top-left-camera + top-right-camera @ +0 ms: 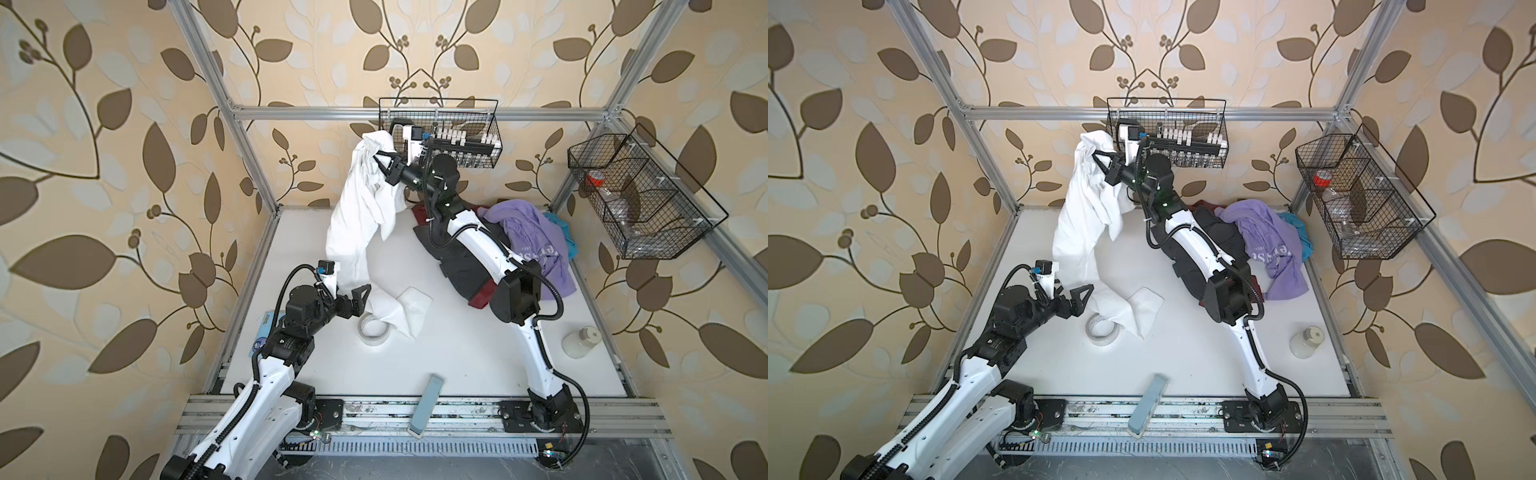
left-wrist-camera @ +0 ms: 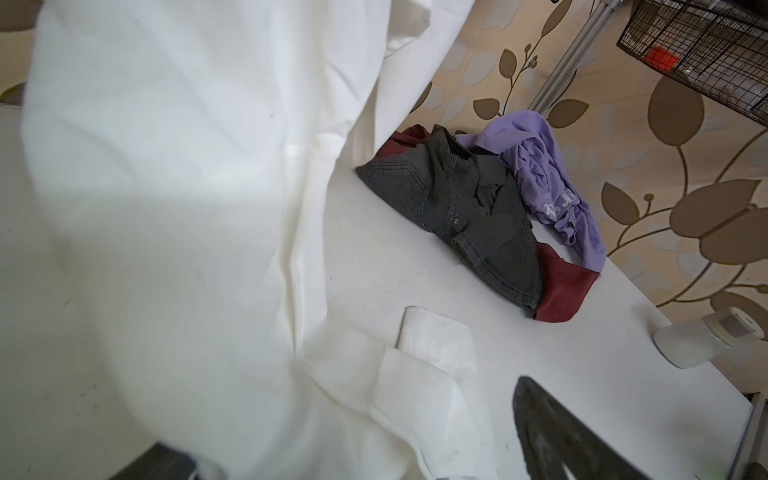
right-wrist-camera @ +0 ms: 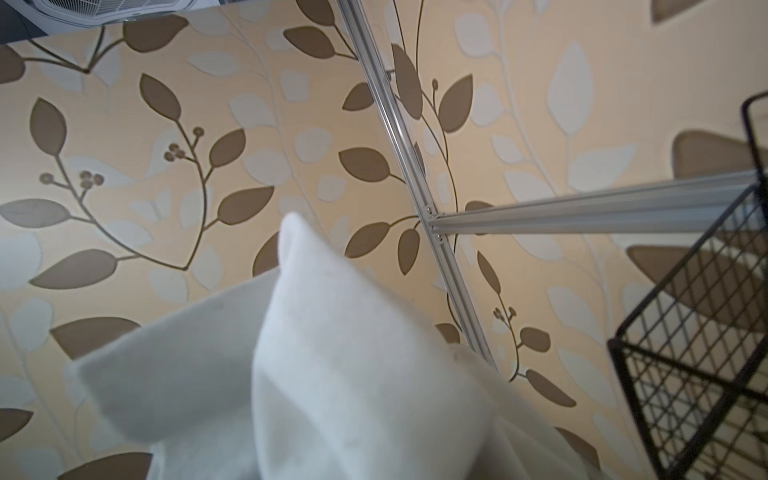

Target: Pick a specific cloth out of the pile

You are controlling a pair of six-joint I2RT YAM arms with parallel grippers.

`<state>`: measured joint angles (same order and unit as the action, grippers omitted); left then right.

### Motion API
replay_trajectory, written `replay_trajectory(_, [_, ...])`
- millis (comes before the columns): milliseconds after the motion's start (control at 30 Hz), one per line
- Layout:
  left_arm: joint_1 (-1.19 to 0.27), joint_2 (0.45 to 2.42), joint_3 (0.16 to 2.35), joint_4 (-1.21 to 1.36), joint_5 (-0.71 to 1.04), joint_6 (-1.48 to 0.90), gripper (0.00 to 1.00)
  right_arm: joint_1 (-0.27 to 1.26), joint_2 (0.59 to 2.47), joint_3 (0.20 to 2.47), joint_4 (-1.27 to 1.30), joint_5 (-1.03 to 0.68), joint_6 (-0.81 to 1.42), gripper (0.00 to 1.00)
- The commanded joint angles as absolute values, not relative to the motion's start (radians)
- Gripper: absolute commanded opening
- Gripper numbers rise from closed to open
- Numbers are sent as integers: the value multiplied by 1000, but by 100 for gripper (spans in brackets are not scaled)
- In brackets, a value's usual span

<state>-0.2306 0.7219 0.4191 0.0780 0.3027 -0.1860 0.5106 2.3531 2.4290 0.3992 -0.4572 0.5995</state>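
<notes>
The tabletop (image 1: 397,254) beside the dark grey garment is bare, so I will next lower my right gripper from up high to it and release the white cloth there.
The cloth (image 1: 361,199) (image 1: 1084,216) is a large plain white garment hanging from my right gripper (image 1: 376,158) (image 1: 1096,153), which is shut on its upper part, high up near the back wall. Its lower end trails on the white table. In the right wrist view the cloth (image 3: 353,374) covers the jaws. My left gripper (image 1: 353,303) (image 1: 1077,301) is open low at the left, beside the trailing end. In the left wrist view the cloth (image 2: 166,208) hangs between its spread fingers. The pile (image 1: 536,249) (image 1: 1271,245) (image 2: 478,208) of lavender, dark grey, maroon and blue garments lies at the back right under the right arm.
A tape roll (image 1: 374,328) (image 1: 1100,330) lies partly under the cloth's end. A white bottle (image 1: 582,340) (image 2: 698,340) stands at the right. Wire baskets hang on the back frame (image 1: 457,129) and the right frame (image 1: 640,195). A grey-blue block (image 1: 426,403) leans over the front edge.
</notes>
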Motion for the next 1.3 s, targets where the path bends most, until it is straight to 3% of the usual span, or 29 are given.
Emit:
replay_trajectory(0, [-242, 723, 422, 109, 293, -166, 98, 481, 2240, 2474, 531, -401, 548, 0])
replay_trajectory(400, [-242, 718, 421, 106, 287, -166, 98, 440, 2255, 2499, 562, -365, 548, 0])
replay_trajectory(667, [-242, 707, 420, 103, 278, -166, 98, 471, 2414, 2516, 646, -451, 704, 0])
replay_trajectory(867, [-244, 698, 416, 105, 280, -167, 98, 505, 2363, 2200, 634, -555, 639, 0])
replay_trajectory(1100, [-249, 684, 412, 107, 276, -171, 98, 523, 2166, 1706, 576, -508, 446, 0])
replay_trajectory(1267, [-253, 678, 408, 110, 276, -170, 99, 529, 2074, 1503, 486, -485, 346, 0])
